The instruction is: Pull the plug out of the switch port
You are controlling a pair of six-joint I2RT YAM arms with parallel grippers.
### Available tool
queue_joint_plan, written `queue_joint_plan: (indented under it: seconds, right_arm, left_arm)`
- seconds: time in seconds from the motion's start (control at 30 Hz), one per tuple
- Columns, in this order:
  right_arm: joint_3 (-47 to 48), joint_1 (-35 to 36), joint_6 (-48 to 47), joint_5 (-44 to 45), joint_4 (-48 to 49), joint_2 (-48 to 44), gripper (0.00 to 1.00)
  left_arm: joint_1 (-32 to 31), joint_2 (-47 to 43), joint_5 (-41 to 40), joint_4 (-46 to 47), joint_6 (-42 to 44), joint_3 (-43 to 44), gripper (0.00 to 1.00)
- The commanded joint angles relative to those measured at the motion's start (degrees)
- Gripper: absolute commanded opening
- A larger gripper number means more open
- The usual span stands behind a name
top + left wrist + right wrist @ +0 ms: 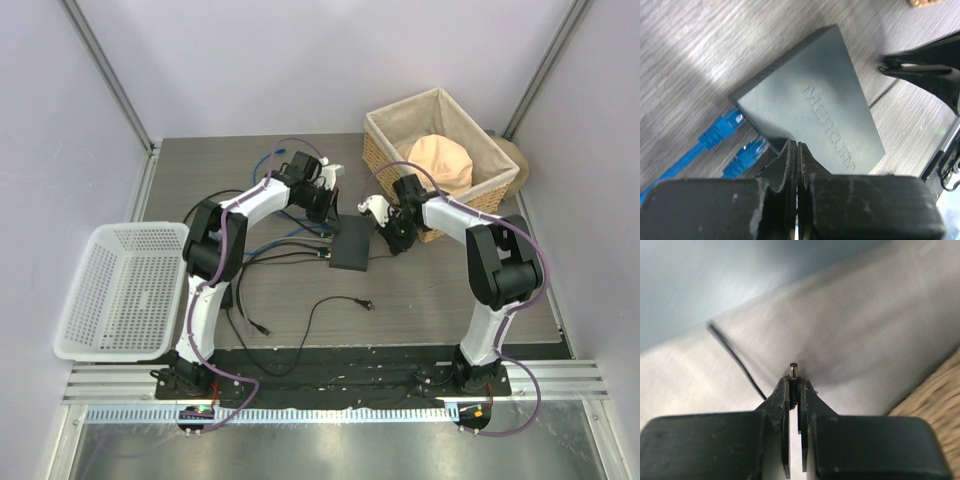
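The plug moves back and to the right in the top view with my right gripper next and comes free on the tabletop, as the plug's tip is clear of any socket.
The switch [352, 243] is a flat dark-grey box lying on the table between my two grippers. In the left wrist view the switch [820, 105] has two blue network plugs [722, 127] in the sockets of its near edge. My left gripper [796, 146] is shut and empty, with its tips at the switch's near edge. My right gripper [794, 382] is shut on a small black barrel plug [793, 371]. The plug's metal tip sticks out bare, clear of any socket, and its thin black cable [735, 357] trails off to the left. In the top view the right gripper [392, 237] sits just right of the switch.
A wicker basket [385, 125] holding a peach-coloured cloth stands at the back right, close behind the right arm. A white plastic basket [120, 290] stands at the left. Blue cables [300, 225] and loose black cables [335, 300] lie around the switch.
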Motion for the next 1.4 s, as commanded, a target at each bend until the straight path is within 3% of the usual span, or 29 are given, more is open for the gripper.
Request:
queue_joint_plan:
  seconds: [0.0, 0.27, 0.5, 0.6, 0.73, 0.77, 0.9, 1.0, 1.03, 1.1, 1.13, 1.2, 1.37]
  right_arm:
    - [-5.8, -0.7, -3.4, -1.1, -8.7, -5.3, 0.01]
    - [-16.8, -0.7, -3.0, -0.7, -11.3, -14.8, 0.01]
    - [-28.5, -5.3, -11.5, 11.0, -12.0, -26.4, 0.01]
    - [-31.0, -12.6, -17.9, 15.9, -12.7, -30.0, 0.01]
    - [-29.4, -27.8, -24.1, 21.0, -11.6, -29.1, 0.01]
    - [-28.1, -33.5, -24.6, 22.0, -11.4, -28.0, 0.02]
    - [-16.4, -43.6, -23.9, 22.9, -11.6, -22.0, 0.01]
    - [-9.9, -44.8, -21.9, 17.6, -13.2, -22.4, 0.13]
    - [-7.5, -44.5, -20.8, 14.4, -17.7, -23.8, 0.27]
    - [-0.1, -43.1, -13.4, 3.3, -21.7, -26.1, 0.4]
    - [1.7, -42.7, -10.3, 0.5, -23.2, -27.5, 0.55]
    - [5.7, -41.2, -2.7, -8.0, -25.4, -31.8, 0.68]
    - [8.6, -33.0, 7.5, -18.3, -23.9, -40.0, 0.76]
  left_arm:
    - [1.3, -6.1, 0.7, -4.1, 2.9, 2.2, 0.0]
    - [4.0, -17.0, -4.3, -6.6, 6.7, -4.5, 0.0]
    - [4.4, -19.8, -2.7, -6.2, 7.6, -7.5, 0.0]
    - [4.5, -20.1, -1.7, -5.2, 6.8, -7.1, 0.0]
    - [4.7, -20.0, 0.1, -6.8, 5.8, -5.6, 0.0]
    - [4.7, -20.3, 0.7, -7.1, 5.2, -5.7, 0.0]
    - [5.3, -23.8, 1.5, -5.0, 4.5, -9.5, 0.0]
    - [5.6, -24.8, 1.5, -6.2, 4.7, -9.9, 0.01]
    - [5.7, -24.8, 2.0, -6.7, 4.6, -10.0, 0.06]
    - [6.1, -25.0, 2.2, -8.3, 4.4, -9.4, 0.13]
    - [6.2, -25.0, 2.3, -8.5, 4.0, -9.4, 0.21]
    - [6.7, -26.1, 1.7, -9.2, 3.5, -9.5, 0.28]
    - [7.2, -28.5, -0.6, -10.8, 3.9, -8.6, 0.48]
